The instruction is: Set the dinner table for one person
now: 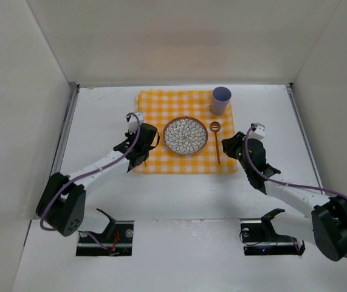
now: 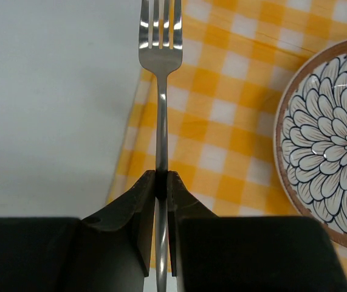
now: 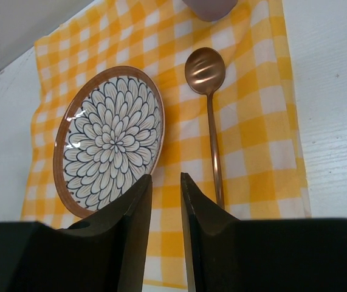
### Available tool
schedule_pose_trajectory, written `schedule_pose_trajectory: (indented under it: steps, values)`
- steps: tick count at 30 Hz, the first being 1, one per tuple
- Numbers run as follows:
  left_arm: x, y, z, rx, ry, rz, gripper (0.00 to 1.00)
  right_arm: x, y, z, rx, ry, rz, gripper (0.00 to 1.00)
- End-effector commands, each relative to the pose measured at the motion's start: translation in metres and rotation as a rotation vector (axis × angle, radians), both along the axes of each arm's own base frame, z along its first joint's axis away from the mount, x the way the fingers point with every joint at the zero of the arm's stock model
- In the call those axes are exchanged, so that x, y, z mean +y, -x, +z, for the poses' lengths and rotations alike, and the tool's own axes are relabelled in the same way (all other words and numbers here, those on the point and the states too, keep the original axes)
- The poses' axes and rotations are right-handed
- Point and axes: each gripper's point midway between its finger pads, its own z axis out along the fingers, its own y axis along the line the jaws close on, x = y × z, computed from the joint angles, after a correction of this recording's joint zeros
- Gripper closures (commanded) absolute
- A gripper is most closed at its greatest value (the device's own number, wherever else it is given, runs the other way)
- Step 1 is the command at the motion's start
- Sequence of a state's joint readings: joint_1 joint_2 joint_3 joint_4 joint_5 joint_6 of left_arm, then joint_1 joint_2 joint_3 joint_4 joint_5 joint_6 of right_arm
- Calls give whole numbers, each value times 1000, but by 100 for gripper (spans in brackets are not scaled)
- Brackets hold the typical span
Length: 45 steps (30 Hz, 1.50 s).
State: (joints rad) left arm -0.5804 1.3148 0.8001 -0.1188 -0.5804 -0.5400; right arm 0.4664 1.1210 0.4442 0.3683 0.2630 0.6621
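Note:
The cloth strip (image 2: 205,137) lies bare below my left gripper, nearer the plate. Next I should bring my left gripper down and toward the plate (image 2: 328,146) to release the fork on the strip.
My left gripper (image 2: 161,179) is shut on the handle of a silver fork (image 2: 161,91). The fork points away over the left edge of the yellow-and-white checked cloth (image 2: 222,109), left of the flower-patterned plate (image 2: 328,146). In the top view the left gripper (image 1: 141,146) is at the cloth's left edge on the white dinner table (image 1: 100,115). My right gripper (image 3: 166,179) is slightly open and empty, hovering at the cloth's right edge, just right of a copper spoon (image 3: 208,91).
A lavender cup (image 1: 221,100) stands at the cloth's far right corner, behind the spoon (image 1: 216,140). The plate (image 1: 185,135) sits in the middle of the cloth (image 1: 161,103). White walls enclose the table on three sides.

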Motion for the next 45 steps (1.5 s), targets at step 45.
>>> schedule_pose_trajectory:
  steps: [45]
  values:
    - [-56, -58, -58, 95, -146, -217, 64, 24, -15, 15, -46, 1, 43, 55]
